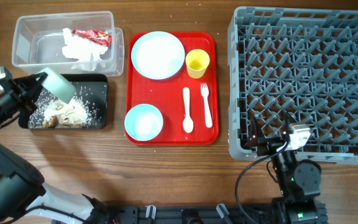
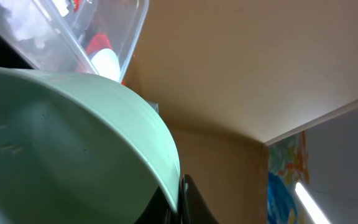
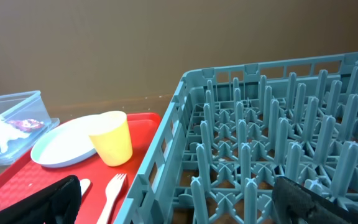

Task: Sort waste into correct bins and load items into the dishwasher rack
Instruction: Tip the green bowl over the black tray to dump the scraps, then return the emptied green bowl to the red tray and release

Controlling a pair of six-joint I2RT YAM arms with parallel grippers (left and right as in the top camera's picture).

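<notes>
My left gripper levels the bowl next and swings to release it between plate and second bowl, since that gap is to its right in the overhead view.
My left gripper is shut on the rim of a pale blue bowl and holds it tipped over the black tray, where white rice and brown scraps lie. In the left wrist view the bowl fills the left side, with its rim pinched between the fingers. The clear tub holds the crumpled napkin and the red wrapper. The plate, yellow cup, second bowl, spoon and fork lie on the red tray. My right gripper is open and empty at the front left edge of the grey rack.
The right wrist view shows the rack's pegs, the cup, the plate, the fork and the clear tub, between wide-apart fingers. Bare wooden table runs along the front.
</notes>
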